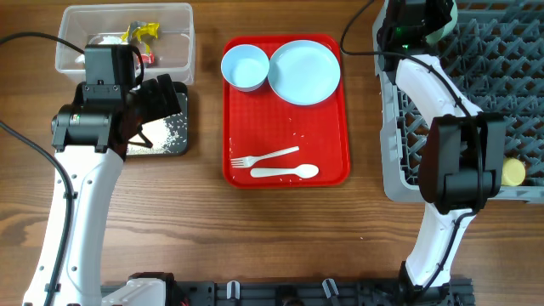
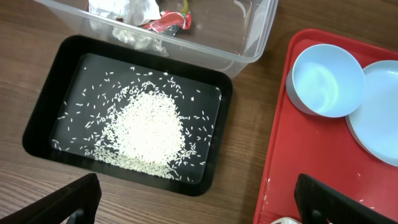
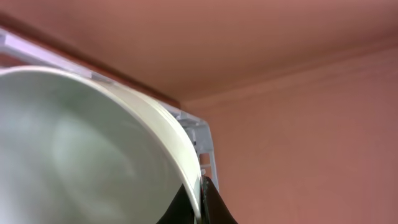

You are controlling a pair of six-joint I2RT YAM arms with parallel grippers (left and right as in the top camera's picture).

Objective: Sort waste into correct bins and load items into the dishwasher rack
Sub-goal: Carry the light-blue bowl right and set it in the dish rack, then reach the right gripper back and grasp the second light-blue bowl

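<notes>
The whitish cup goes down into the rack's far corner by the tray next, since that corner lies below my right gripper. The right gripper then releases the cup's rim inside the rack's sides.
The clear tub at the back left holds crumpled tissue, a yellow wrapper and a red wrapper. The black tub in front of it holds a heap of rice grains. My left gripper is open and empty, above the black tub's near right edge. One blue bowl, the blue plate, the fork and the spoon lie on the red tray. My right gripper is shut on the whitish cup's rim, over the rack's back left corner. A yellow cup sits in the rack. A second bowl is not in view.
The red tray lies in the middle of the wooden table, between the tubs and the grey-blue rack. A few grains lie on the tray. The left arm covers much of the black tub in the overhead view.
</notes>
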